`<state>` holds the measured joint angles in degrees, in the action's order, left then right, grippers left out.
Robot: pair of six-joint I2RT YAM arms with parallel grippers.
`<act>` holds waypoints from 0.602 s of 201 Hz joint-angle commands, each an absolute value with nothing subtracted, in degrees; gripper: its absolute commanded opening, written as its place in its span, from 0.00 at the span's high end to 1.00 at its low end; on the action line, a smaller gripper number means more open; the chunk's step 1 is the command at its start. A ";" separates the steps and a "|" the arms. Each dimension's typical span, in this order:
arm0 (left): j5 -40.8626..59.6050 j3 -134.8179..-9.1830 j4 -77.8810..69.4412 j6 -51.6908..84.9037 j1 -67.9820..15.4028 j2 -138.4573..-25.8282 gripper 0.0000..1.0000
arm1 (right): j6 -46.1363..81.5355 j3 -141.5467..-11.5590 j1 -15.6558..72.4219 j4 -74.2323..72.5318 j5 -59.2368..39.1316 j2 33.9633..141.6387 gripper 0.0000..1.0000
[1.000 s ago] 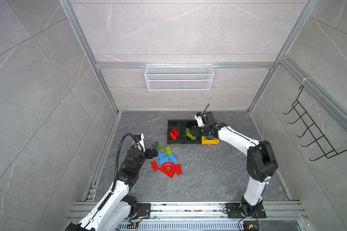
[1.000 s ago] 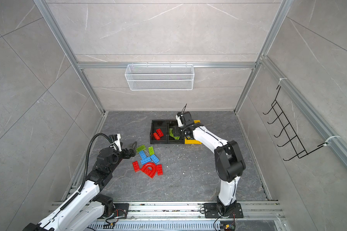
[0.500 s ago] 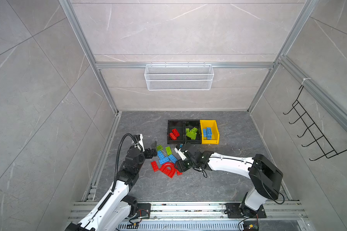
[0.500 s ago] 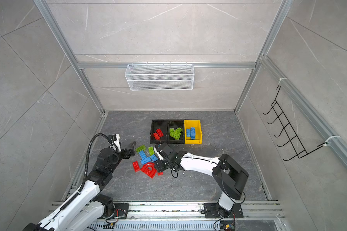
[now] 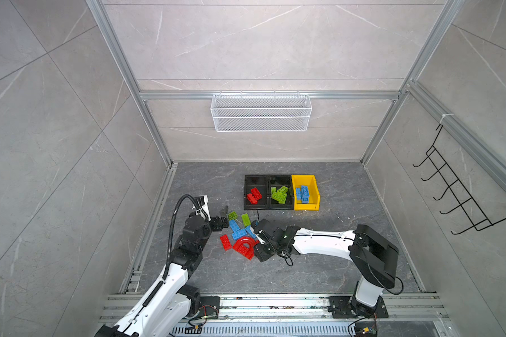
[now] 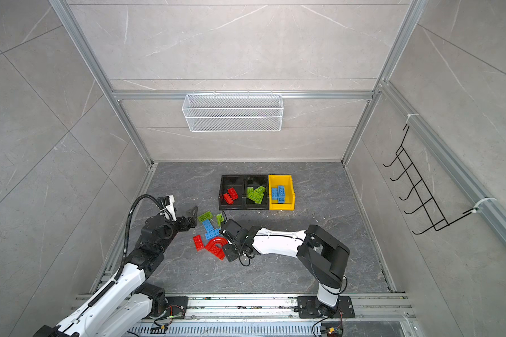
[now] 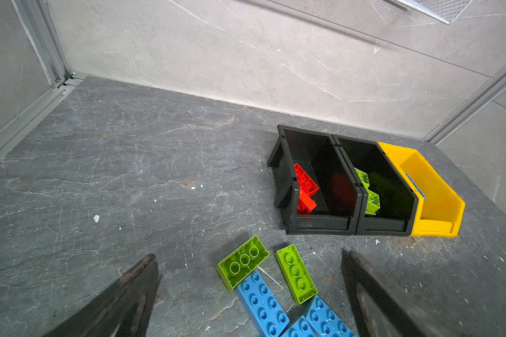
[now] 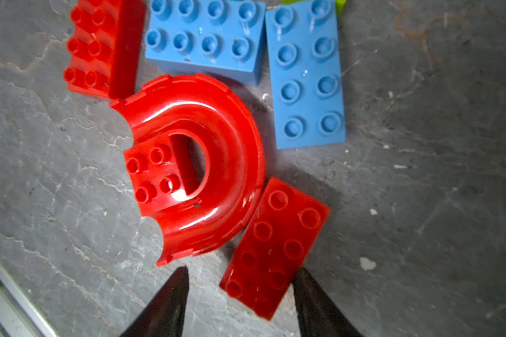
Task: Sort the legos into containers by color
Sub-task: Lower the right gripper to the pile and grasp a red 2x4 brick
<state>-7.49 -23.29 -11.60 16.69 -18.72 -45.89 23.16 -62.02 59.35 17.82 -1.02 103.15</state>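
My right gripper should next move down onto the near end of the flat red brick just below and close, as its open fingers are still above the brick.
Loose legos lie in a pile (image 5: pixel 240 233) on the floor: two green (image 7: pixel 243 261), several blue (image 7: pixel 262 303) and red ones. My right gripper (image 8: pixel 243 270) is open and low, its fingertips just above the near end of a flat red brick (image 8: pixel 275 248) that lies against the red arch (image 8: pixel 216 163). My left gripper (image 7: pixel 249 256) hangs wide open over the green bricks, holding nothing. The containers stand in a row: a black bin (image 5: pixel 256 207) with red bricks, a black bin (image 5: pixel 281 206) with green ones, a yellow bin (image 5: pixel 314 189) with blue ones.
A white wire mesh basket (image 5: pixel 260 112) hangs on the back wall and a black hook rack (image 5: pixel 456 198) on the right wall. Aluminium rails run along the floor edges. Both arms (image 6: pixel 275 242) crowd the pile from opposite sides.
My right arm has swung from above the containers down to the pile and is now just above the red brick by the arch. The left arm has stayed still.
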 commanded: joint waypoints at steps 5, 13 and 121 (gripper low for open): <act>-7.88 -23.53 -12.42 16.02 -18.55 -44.70 0.00 | 23.90 -63.83 59.84 21.58 2.24 105.47 0.40; -7.77 -23.53 -12.31 16.01 -18.54 -44.44 0.00 | 24.11 -64.07 59.94 22.15 2.85 105.78 0.41; -8.33 -23.30 -12.05 16.00 -18.59 -43.86 0.00 | 25.22 -63.65 59.93 22.25 7.12 106.80 0.61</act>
